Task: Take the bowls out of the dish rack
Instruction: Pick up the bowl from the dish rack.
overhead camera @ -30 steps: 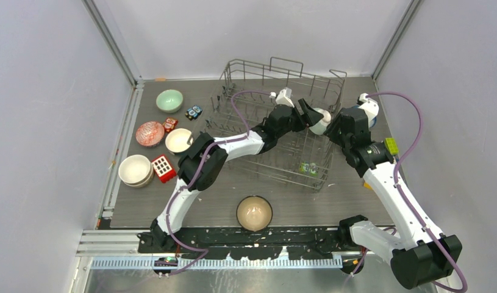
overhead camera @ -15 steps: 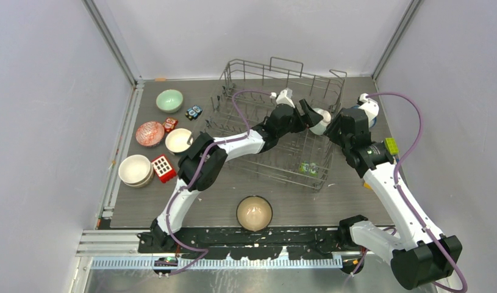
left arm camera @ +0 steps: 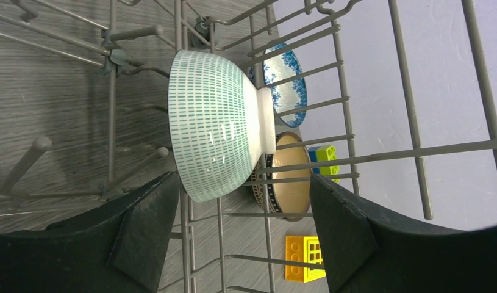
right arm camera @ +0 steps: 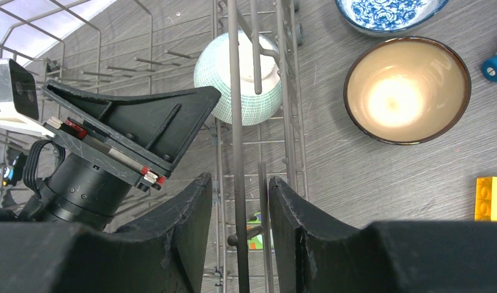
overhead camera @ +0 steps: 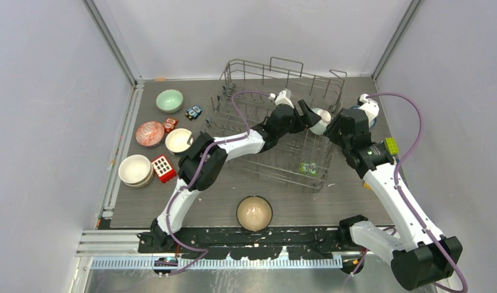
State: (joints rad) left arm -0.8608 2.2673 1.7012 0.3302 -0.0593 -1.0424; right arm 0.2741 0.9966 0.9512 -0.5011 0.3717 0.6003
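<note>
My left gripper eases toward the right in the top view next and closes on the bowl, since the white-teal bowl's near rim (overhead camera: pixel 316 131) (left arm camera: pixel 200 198) lies between the open fingers.
The dish rack (overhead camera: pixel 276 67) stands at the back centre. A white-teal bowl (overhead camera: pixel 322 120) stands on edge inside its right end. It also shows in the left wrist view (left arm camera: pixel 218 122) and the right wrist view (right arm camera: pixel 239 82). My left gripper (overhead camera: pixel 310 116) is open inside the rack, its jaws either side of the bowl's near rim (left arm camera: pixel 243 183) and not touching it. My right gripper (overhead camera: pixel 338 125) sits on the rack's right wall, its jaws close together with the wall's wires (right arm camera: pixel 235 91) between them (right arm camera: pixel 238 180).
Outside the rack's right wall lie a blue-white bowl (right arm camera: pixel 389 12), a tan dark-rimmed bowl (right arm camera: pixel 407 88) and a yellow block (right arm camera: pixel 491 198). At the left are mint (overhead camera: pixel 169 99), pink-red (overhead camera: pixel 149 133), cream (overhead camera: pixel 178 140) and stacked white (overhead camera: pixel 135 170) bowls and a red block (overhead camera: pixel 163 167). A tan bowl (overhead camera: pixel 254 212) sits at the front.
</note>
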